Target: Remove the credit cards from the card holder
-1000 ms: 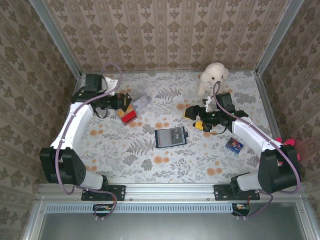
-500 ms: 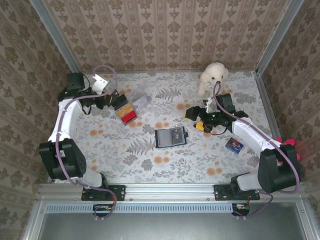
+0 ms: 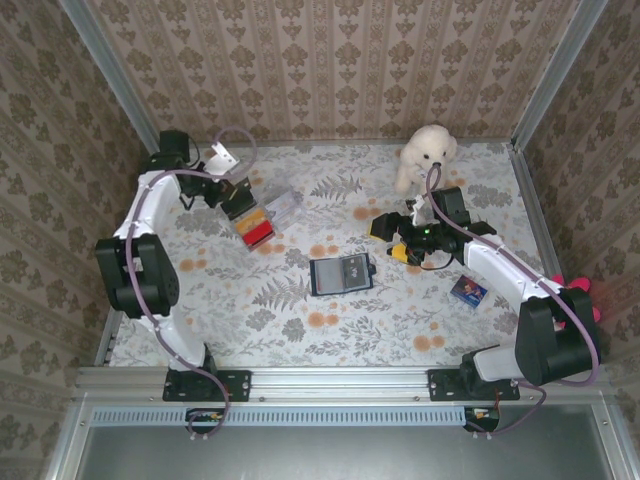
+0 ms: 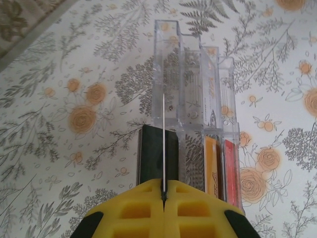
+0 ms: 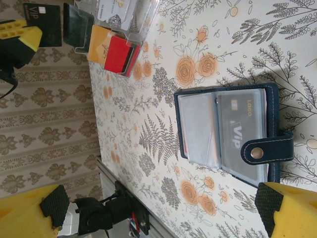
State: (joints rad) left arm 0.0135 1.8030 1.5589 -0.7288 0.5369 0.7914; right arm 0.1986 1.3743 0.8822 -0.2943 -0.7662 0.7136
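Observation:
Since the black card hangs edge-on above the slot with the dark card (image 4: 170, 148), next my left gripper needs to lower it in, then release it.
The dark navy card holder (image 3: 341, 273) lies open on the table; its grey pockets (image 5: 225, 130) hold a grey "VIP" card, and the clasp tab points right. My left gripper (image 3: 232, 192) is shut on a black card (image 5: 43, 17), seen edge-on (image 4: 163, 124) over the clear plastic box (image 3: 272, 212). A yellow-orange card (image 4: 213, 161) and a red card (image 4: 231, 168) stand in the box's slots, and a dark card (image 4: 151, 153) stands in the leftmost slot. My right gripper (image 3: 400, 236) hovers open to the right of the holder, with nothing between its yellow fingers (image 5: 290, 210).
A white plush toy (image 3: 426, 154) sits at the back right. A small blue packet (image 3: 468, 291) lies on the right, beside the right arm. Something pink (image 3: 580, 288) lies past the right rail. Metal rails edge the table on all sides.
The left arm's elbow has swung up towards the back left corner, while its gripper stays over the clear box with the black card. The right arm and the holder have not moved.

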